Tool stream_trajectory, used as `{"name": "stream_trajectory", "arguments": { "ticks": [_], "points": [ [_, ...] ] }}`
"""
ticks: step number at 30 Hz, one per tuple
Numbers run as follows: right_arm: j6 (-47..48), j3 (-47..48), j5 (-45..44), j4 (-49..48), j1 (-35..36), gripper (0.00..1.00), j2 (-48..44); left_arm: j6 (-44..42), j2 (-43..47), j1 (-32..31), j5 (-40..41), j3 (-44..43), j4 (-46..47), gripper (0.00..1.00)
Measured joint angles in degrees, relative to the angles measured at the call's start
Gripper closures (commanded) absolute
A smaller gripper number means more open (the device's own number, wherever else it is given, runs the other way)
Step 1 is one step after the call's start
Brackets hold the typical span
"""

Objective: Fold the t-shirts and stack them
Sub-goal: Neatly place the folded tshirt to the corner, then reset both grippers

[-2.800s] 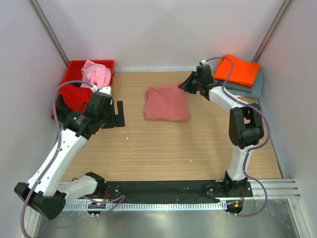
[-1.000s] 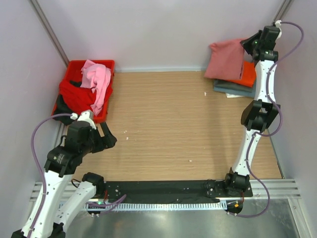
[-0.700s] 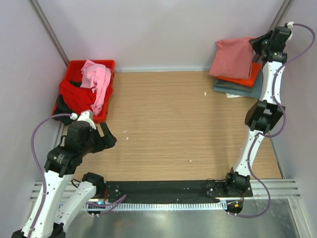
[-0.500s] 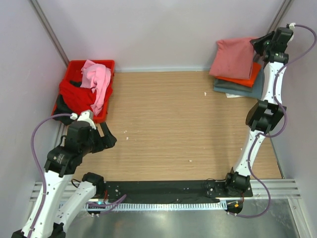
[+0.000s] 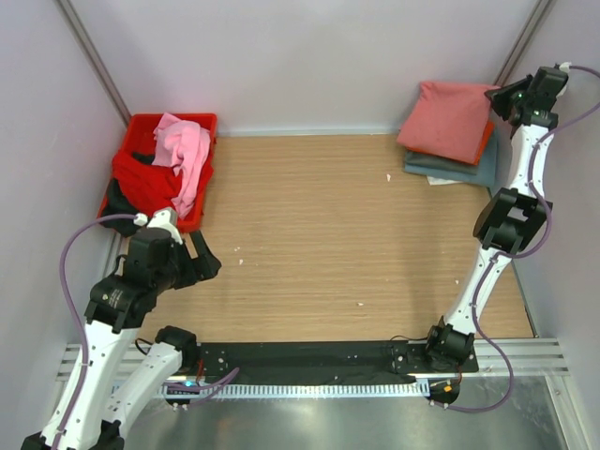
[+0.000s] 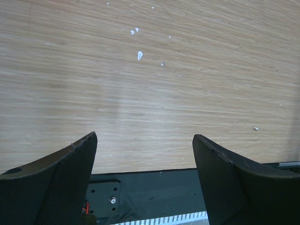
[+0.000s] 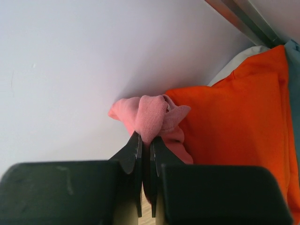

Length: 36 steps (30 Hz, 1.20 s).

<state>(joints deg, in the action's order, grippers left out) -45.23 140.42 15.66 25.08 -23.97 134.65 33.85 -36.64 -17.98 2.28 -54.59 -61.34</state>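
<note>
My right gripper eases down toward the stack's far corner (image 5: 487,118) (image 7: 269,63) next and releases the cloth there, since the salmon-pink edge still hangs raised above the orange t-shirt.
My right gripper (image 5: 502,94) is raised at the back right corner, shut on an edge of the folded salmon-pink t-shirt (image 5: 446,120). The pinched cloth (image 7: 151,119) bunches above the fingertips (image 7: 136,145) in the right wrist view. The shirt hangs over the stack, covering most of the orange t-shirt (image 5: 481,143), which lies on the grey-blue t-shirt (image 5: 448,169). The orange one (image 7: 234,136) fills the right of the right wrist view. My left gripper (image 5: 207,263) is open and empty, low at the left over bare wood (image 6: 145,93). A light pink t-shirt (image 5: 184,150), a red one (image 5: 141,180) and a dark one (image 5: 114,199) are heaped in the crate.
The red plastic crate (image 5: 141,124) stands at the back left against the wall. Metal frame posts (image 5: 517,47) rise at both back corners. White walls close in the table on three sides. A black base plate (image 5: 309,361) runs along the near edge.
My right gripper has carried the salmon-pink t-shirt from the table's middle up to the back right corner and swung it rightward over the orange and grey-blue stack. The left arm drew back toward the near left.
</note>
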Motion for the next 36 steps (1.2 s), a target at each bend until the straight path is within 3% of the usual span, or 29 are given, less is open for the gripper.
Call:
{"name": "stream_trajectory", "arguments": {
  "ticks": [10,12,16,17,18,25,30,36],
  "points": [
    [0.4,-2.8,0.2,-5.0,-0.5,0.99,1.3,0.0,-0.3,0.0,0.0,0.0,0.0,0.16],
    [1.4,-2.8,-0.9,-5.4,-0.5,0.94,1.8,0.0,-0.4,0.0,0.0,0.0,0.0,0.16],
    [2.9,-2.8,-3.1,-5.0,-0.5,0.74,2.0,0.0,-0.6,0.0,0.0,0.0,0.0,0.16],
    [3.3,-2.7,-4.6,-4.3,-0.5,0.55,2.0,0.0,-0.7,0.0,0.0,0.0,0.0,0.16],
    [3.7,-2.7,-5.7,-3.7,-0.5,0.48,2.0,0.0,-0.8,0.0,0.0,0.0,0.0,0.16],
    [9.1,-1.1,-18.3,2.9,0.1,0.16,2.1,-0.3,-0.9,0.0,-0.5,0.0,0.0,0.16],
    [13.7,-2.1,-32.0,4.5,1.1,0.14,0.9,-0.7,-0.3,0.0,-0.7,0.0,0.0,0.16],
    [13.4,-10.0,-38.3,2.7,0.9,0.15,-11.4,-1.1,0.7,0.0,-0.9,0.0,0.0,0.16]
  ]
}}
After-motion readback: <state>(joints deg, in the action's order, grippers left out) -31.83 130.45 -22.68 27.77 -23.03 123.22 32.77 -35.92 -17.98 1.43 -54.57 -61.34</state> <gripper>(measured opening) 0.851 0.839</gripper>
